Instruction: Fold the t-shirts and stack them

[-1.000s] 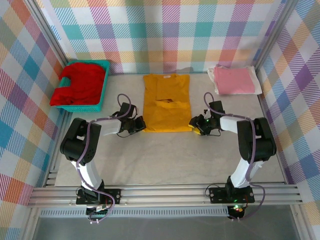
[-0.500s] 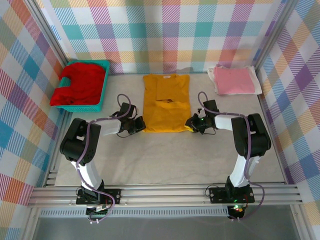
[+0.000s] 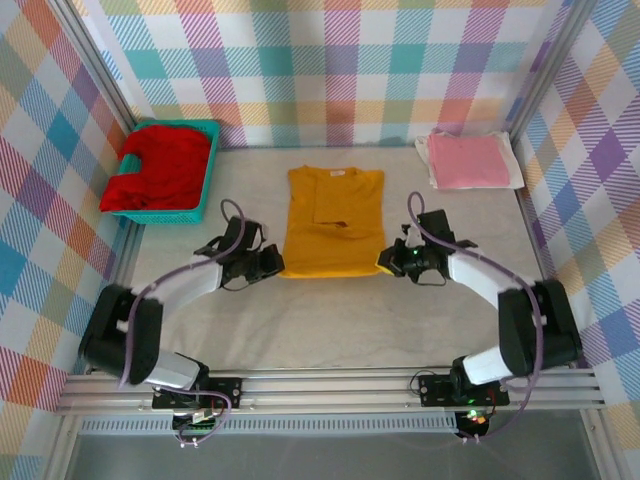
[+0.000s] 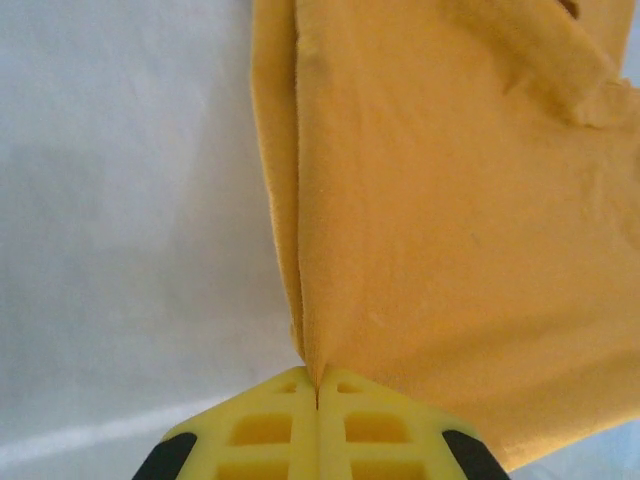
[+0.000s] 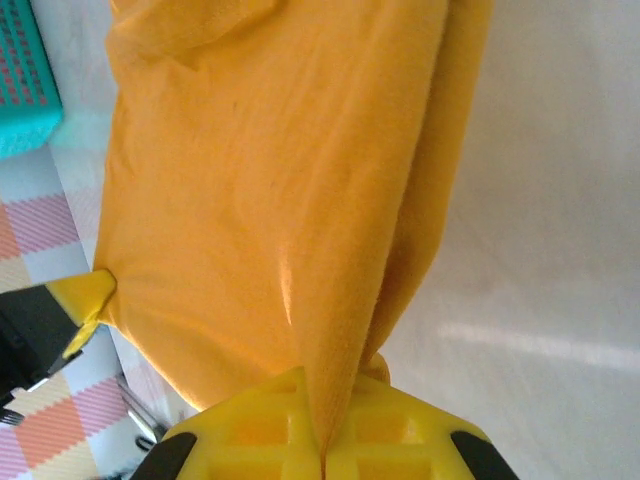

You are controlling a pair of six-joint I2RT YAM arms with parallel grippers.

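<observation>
My left gripper should next carry the shirt's corner up, outward and down to the shirt's far shoulder (image 3: 299,179), which is outward of it. It should release the corner there to halve the shirt, which is still long.
The mustard-yellow t-shirt (image 3: 333,222) lies partly folded in the middle of the table, its near hem lifted off the surface. My left gripper (image 3: 278,264) is shut on the shirt's near left corner (image 4: 312,375), and my right gripper (image 3: 386,263) is shut on its near right corner (image 5: 325,420). Cloth (image 5: 270,180) hangs taut between the two. The left gripper's yellow fingertip (image 5: 85,295) shows in the right wrist view. A folded pink t-shirt (image 3: 470,161) rests at the far right. The red t-shirt (image 3: 165,165) is bunched in the basket at the far left.
The teal plastic basket (image 3: 172,214) stands at the far left by the plaid wall. Bare pale tabletop (image 3: 330,320) stretches between the yellow shirt and the arm bases. Aluminium rails (image 3: 330,390) run along the near edge.
Both grippers have pulled the yellow shirt's near hem toward the arm bases and lifted it. The shirt has slid nearer and the arms have drawn back.
</observation>
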